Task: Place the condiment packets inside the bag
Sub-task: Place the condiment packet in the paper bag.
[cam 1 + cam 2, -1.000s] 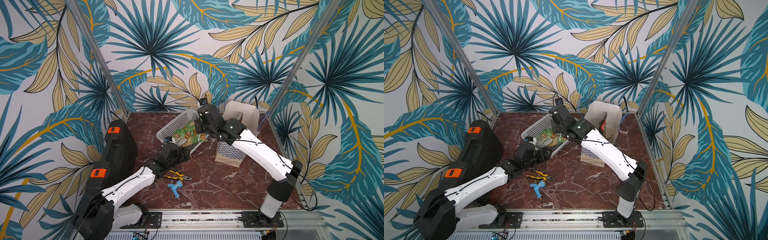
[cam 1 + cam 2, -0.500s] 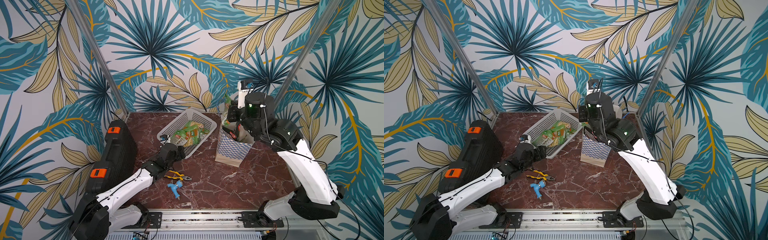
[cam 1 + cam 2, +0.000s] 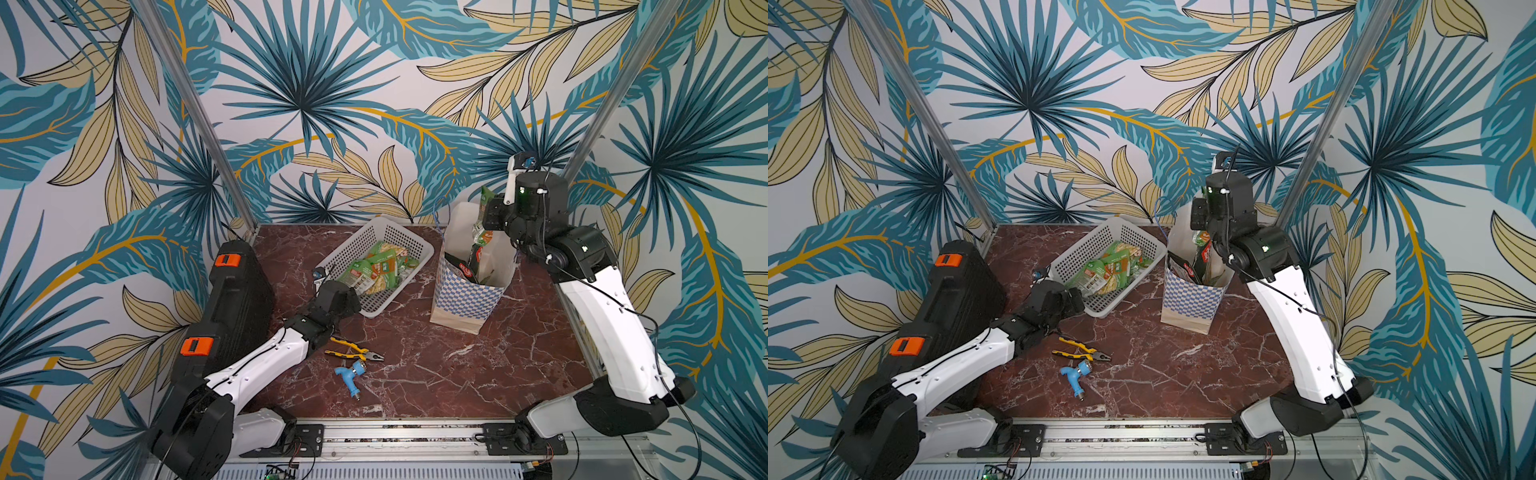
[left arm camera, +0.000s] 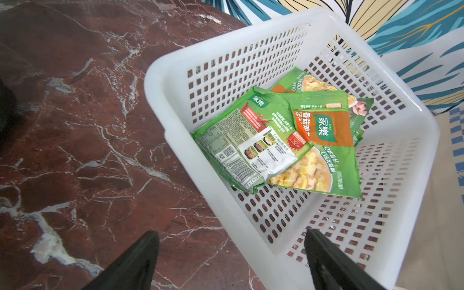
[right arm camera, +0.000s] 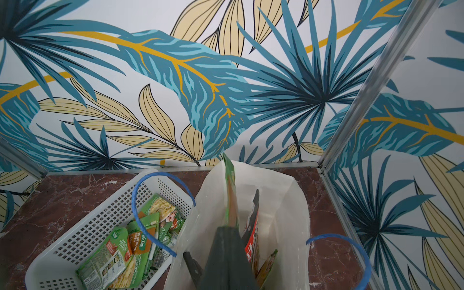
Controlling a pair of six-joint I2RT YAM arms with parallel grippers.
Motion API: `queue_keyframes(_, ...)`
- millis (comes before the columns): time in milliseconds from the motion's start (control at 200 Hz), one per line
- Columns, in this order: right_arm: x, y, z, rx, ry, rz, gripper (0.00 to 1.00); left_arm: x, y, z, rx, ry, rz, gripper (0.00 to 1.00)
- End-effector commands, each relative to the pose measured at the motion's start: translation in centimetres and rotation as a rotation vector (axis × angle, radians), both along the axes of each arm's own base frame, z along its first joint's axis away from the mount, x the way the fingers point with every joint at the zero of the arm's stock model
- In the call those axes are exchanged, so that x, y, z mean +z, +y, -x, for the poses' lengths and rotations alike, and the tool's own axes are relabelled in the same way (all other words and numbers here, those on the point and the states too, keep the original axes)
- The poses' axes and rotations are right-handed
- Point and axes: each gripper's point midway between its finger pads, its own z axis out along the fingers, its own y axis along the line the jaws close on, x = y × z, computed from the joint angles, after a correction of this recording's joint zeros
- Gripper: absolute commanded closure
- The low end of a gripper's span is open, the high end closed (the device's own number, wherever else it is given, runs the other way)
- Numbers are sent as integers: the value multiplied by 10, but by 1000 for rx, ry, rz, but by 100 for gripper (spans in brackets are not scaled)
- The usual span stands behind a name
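The top of the green packet is still above the rim of the bag. My right gripper will next go down into the bag's opening toward its basket side [image 3: 461, 241] [image 5: 209, 226] to release the packet.
My right gripper [image 3: 490, 218] [image 5: 227, 229] is shut on a green condiment packet [image 3: 482, 232] [image 5: 231, 198], which hangs upright in the mouth of the cream paper bag [image 3: 459, 299] [image 3: 1187, 301] [image 5: 288, 200]. A dark packet with red print [image 3: 463, 266] [image 5: 252, 241] and a light green one stand inside the bag. Several green and orange condiment packets [image 3: 376, 268] [image 4: 276, 140] lie in the white basket [image 3: 365, 245] [image 4: 175, 82]. At the basket's near corner my left gripper [image 3: 351, 291] [image 4: 231, 232] is open and holds nothing, one finger over the marble, one over the basket.
Yellow-handled pliers [image 3: 353, 351] and a blue plastic fitting [image 3: 351, 374] lie on the marble table in front of the basket. A black case [image 3: 237, 299] stands along the left side. The bag's blue cord handles [image 5: 140, 200] loop outward on either side. Metal frame posts stand at the back corners.
My right arm swung from the basket to over the bag, carrying the green packet. My left gripper opened wider at the basket's corner.
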Motion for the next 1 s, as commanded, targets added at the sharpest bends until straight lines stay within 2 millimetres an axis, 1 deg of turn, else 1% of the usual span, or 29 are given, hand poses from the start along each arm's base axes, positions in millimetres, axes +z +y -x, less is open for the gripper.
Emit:
queue_keyframes(0, -27, 13, -28, 44, 49, -46, 100, 12, 0, -5, -1, -12, 18, 4)
queue_keyframes(130, -54, 15, -53, 44, 104, -62, 100, 13, 1, -5, 2, -15, 18, 4)
queue_keyframes(175, -66, 16, -61, 45, 132, -69, 100, 14, 2, -5, 3, -15, 18, 4)
queue_keyframes(265, -87, 15, -69, 33, 184, -76, 100, 14, 4, -5, 9, -15, 17, 4)
queue_keyframes(325, -94, 14, -68, 25, 203, -79, 90, 15, 5, -5, 12, -17, 18, 4)
queue_keyframes(360, -97, 15, -66, 28, 213, -86, 83, 15, 6, -5, 16, -20, 17, 4)
queue_keyframes(411, -98, 15, -61, 34, 216, -102, 69, 16, 7, -4, 21, -22, 15, 4)
queue_keyframes(476, -96, 18, -52, 58, 216, -129, 60, 17, 9, -4, 26, -28, 12, 3)
queue_keyframes(506, -94, 19, -47, 69, 215, -141, 58, 17, 10, -4, 32, -31, 9, 3)
queue_keyframes(561, -92, 24, -38, 95, 213, -153, 55, 16, 12, -5, 39, -32, 5, 3)
queue_keyframes(661, -89, 40, -18, 163, 206, -163, 49, 15, 14, -5, 46, -31, 5, 3)
queue_keyframes(806, -90, 61, 7, 219, 201, -124, 43, 11, 18, -7, 61, -22, 2, 3)
queue_keyframes(926, -94, 89, 20, 300, 203, -102, 40, 8, 25, -7, 81, -13, 13, 2)
queue_keyframes(996, -105, 110, 24, 348, 228, -78, 40, 5, 27, -8, 88, -7, 29, 2)
